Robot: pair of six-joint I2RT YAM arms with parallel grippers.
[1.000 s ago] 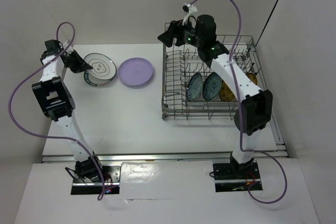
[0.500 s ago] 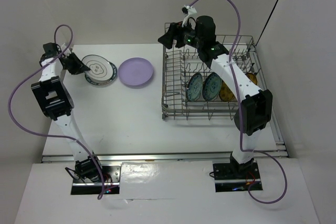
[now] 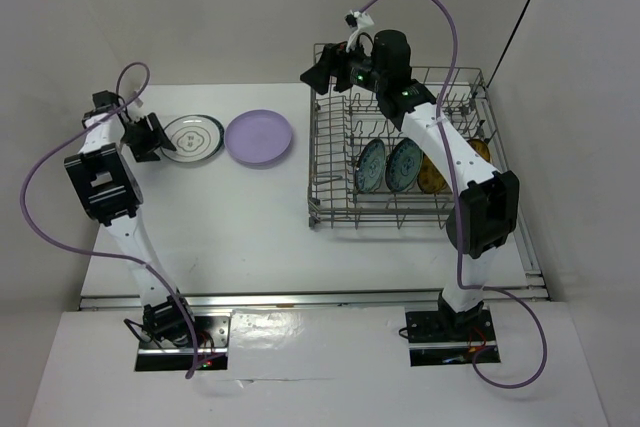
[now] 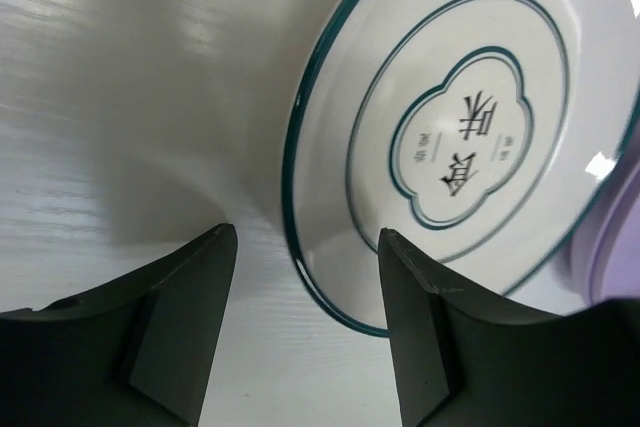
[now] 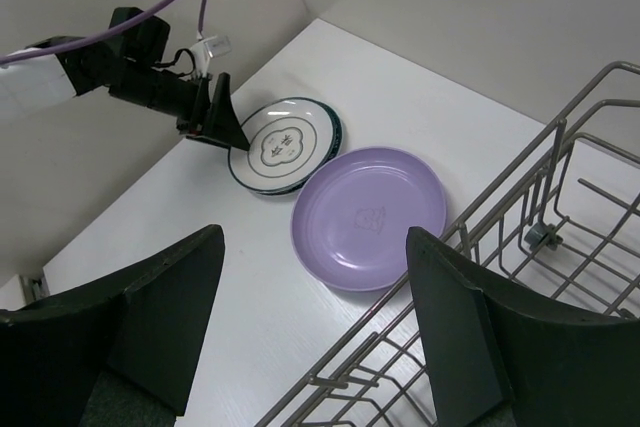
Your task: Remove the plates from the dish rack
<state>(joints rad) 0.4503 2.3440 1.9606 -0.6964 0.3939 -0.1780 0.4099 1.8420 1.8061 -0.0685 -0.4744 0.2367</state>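
My right gripper will next go back and down to the rim of the teal plate (image 3: 381, 157) nearer the lavender one, as it's upright beside empty dish rack pegs.
A white plate with dark motifs (image 3: 192, 137) (image 4: 470, 137) lies flat at the table's far left, apparently on top of a second like it (image 5: 285, 142). My left gripper (image 3: 150, 135) (image 4: 305, 277) is open just left of it, with the plate's near rim showing between the fingers and neither finger touching it. A lavender plate (image 3: 259, 137) (image 5: 370, 217) lies right beside the white one. The dish rack (image 3: 400, 212) holds two teal plates (image 3: 388, 165) and two mustard plates (image 3: 432, 173) upright. My right gripper (image 3: 318, 72) (image 5: 315, 235) hangs open and empty over the rack's far left corner.
The rack's wire wall and tines (image 5: 560, 197) fill the lower right of the right wrist view. White walls close the table at the back and on both sides. The left arm (image 5: 150, 82) shows in the right wrist view, reaching to the white plate.
My left gripper has opened and let go of the white plate, which went from tilted to lying flat. The gripper moved down and a little to the front. The right arm stayed put.
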